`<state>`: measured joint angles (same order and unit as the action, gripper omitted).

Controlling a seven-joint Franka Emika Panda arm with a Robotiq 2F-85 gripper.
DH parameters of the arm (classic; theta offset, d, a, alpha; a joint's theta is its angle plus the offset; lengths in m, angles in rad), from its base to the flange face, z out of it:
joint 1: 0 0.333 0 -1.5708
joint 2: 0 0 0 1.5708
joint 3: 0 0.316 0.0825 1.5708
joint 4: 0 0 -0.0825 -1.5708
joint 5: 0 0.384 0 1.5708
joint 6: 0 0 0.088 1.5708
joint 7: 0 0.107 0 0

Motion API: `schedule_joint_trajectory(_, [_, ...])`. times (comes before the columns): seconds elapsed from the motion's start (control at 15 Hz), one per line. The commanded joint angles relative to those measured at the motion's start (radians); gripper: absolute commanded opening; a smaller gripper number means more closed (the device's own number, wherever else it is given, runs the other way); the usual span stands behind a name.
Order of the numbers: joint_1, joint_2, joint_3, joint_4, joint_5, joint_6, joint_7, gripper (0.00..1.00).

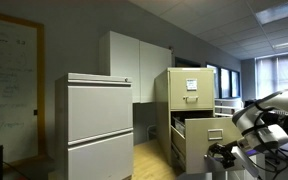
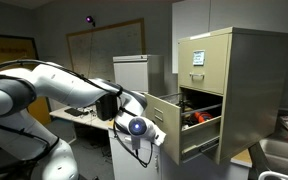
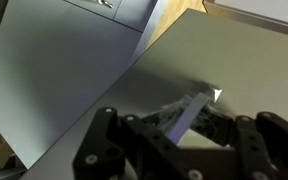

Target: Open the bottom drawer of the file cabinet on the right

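Observation:
The drawer is well open, so my gripper will next pull slightly farther from the file cabinet, then release the small silver handle between its fingers.
The narrow olive-tan file cabinet (image 1: 189, 95) shows in both exterior views (image 2: 229, 85). Its upper drawer with the white label card is closed. The bottom drawer (image 1: 206, 140) is pulled well out, its side and some contents showing (image 2: 199, 138). My gripper (image 2: 147, 128) is at the drawer's front, low at the right in an exterior view (image 1: 224, 152). In the wrist view the tan drawer front (image 3: 219, 60) fills much of the frame, and the small silver handle (image 3: 189, 112) sits between my fingers (image 3: 184, 125), which look closed on it.
A wider light-grey two-drawer cabinet (image 1: 99, 125) stands beside the open drawer and also shows in the wrist view (image 3: 54, 70). A tall white cupboard (image 1: 134, 60) stands behind. A whiteboard (image 1: 9, 80) hangs on the wall. A desk (image 2: 84, 118) lies behind the arm.

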<state>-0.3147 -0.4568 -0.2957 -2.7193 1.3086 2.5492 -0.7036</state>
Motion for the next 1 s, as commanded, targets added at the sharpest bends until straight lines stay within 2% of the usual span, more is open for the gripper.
schedule_joint_trajectory(0.0, [0.0, -0.169, 0.05, -0.211, -0.069, -0.01, -0.032, 0.02])
schedule_joint_trajectory(0.07, [-0.01, -0.024, 0.055, -0.071, -0.028, -0.054, -0.063, 0.02])
schedule_joint_trajectory(0.2, [-0.027, -0.058, 0.069, -0.099, -0.032, -0.059, -0.056, 0.02])
schedule_joint_trajectory(0.6, [-0.064, -0.033, 0.103, -0.079, -0.04, -0.076, -0.043, 0.02])
schedule_joint_trajectory(0.67, [-0.068, -0.031, 0.108, -0.077, -0.041, -0.077, -0.039, 0.34])
schedule_joint_trajectory(0.73, [-0.075, -0.031, 0.115, -0.075, -0.045, -0.08, -0.033, 0.35])
schedule_joint_trajectory(0.8, [-0.082, -0.029, 0.125, -0.074, -0.052, -0.081, -0.036, 0.4])
schedule_joint_trajectory(0.93, [-0.098, -0.013, 0.14, -0.068, -0.068, -0.08, -0.045, 0.54])
